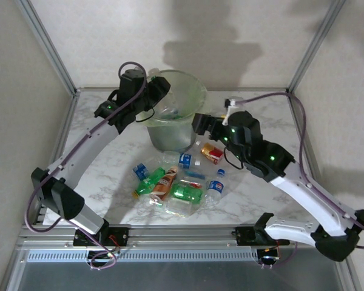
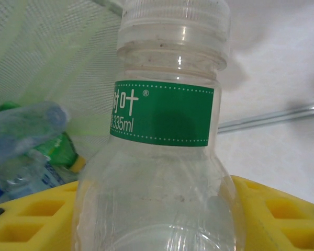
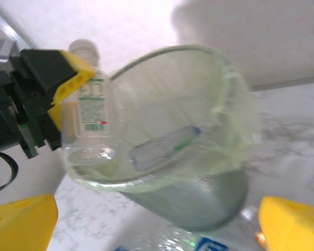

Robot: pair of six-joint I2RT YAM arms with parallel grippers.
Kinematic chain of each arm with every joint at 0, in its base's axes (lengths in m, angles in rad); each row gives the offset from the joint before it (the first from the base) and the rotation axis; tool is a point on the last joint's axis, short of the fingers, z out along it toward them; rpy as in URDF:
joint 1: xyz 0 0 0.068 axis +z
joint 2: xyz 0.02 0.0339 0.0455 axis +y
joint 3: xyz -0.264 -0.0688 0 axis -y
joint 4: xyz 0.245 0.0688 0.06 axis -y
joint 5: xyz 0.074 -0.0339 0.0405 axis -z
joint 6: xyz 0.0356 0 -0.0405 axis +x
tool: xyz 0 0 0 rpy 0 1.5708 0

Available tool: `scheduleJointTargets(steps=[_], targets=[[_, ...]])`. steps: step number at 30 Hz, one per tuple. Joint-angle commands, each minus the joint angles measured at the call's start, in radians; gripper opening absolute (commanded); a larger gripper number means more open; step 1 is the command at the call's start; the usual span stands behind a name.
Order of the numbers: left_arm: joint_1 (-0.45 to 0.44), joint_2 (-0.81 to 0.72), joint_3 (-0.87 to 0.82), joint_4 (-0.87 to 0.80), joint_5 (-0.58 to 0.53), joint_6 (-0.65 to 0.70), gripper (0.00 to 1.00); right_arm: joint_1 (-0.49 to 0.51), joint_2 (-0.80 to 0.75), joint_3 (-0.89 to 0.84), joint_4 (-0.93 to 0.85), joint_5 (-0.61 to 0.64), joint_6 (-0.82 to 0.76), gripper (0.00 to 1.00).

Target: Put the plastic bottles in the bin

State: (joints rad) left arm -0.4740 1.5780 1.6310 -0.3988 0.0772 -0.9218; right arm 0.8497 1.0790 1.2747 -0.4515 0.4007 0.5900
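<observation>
My left gripper holds the clear bottle, which still hangs at the bin's rim. Next, it needs to move the bottle from there farther over the bin's opening (image 1: pixel 178 98) (image 2: pixel 86 107) and release it.
My left gripper (image 1: pixel 154 92) is shut on a clear bottle with a green label (image 2: pixel 165 117), held upright between its yellow fingers (image 2: pixel 282 209) at the left rim of the pale-green bin (image 1: pixel 194 91). In the right wrist view that bottle (image 3: pixel 90 104) stands just over the bin's rim (image 3: pixel 230 89). Other bottles (image 3: pixel 165 146) lie inside the bin. My right gripper (image 1: pixel 200 124) is open beside the bin's right wall, with nothing between its yellow fingers (image 3: pixel 21 222). Several bottles lie on the table in front of the bin, among them a green one (image 1: pixel 187 193) and a blue-labelled one (image 1: pixel 185 160).
The marble table (image 1: pixel 109 157) is framed by metal posts and white walls. The loose bottles cluster in the middle front, between the two arms. A red-and-orange bottle (image 1: pixel 212 153) lies just under my right arm.
</observation>
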Motion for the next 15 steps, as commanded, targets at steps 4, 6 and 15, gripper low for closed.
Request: scheduleJointTargets(steps=[4, 6, 15], targets=[[0.006, 0.067, 0.029, -0.018, -0.083, 0.057, 0.43, -0.075, -0.107, -0.136, -0.169, 0.126, 0.167, 0.99], [0.006, 0.081, 0.035, -0.009, -0.083, 0.056, 0.44, -0.096, -0.130, -0.165, -0.185, 0.117, 0.192, 0.99], [0.006, 0.129, 0.044, -0.025, -0.096, 0.076, 0.54, -0.150, -0.142, -0.196, -0.202, 0.077, 0.203, 0.99]])
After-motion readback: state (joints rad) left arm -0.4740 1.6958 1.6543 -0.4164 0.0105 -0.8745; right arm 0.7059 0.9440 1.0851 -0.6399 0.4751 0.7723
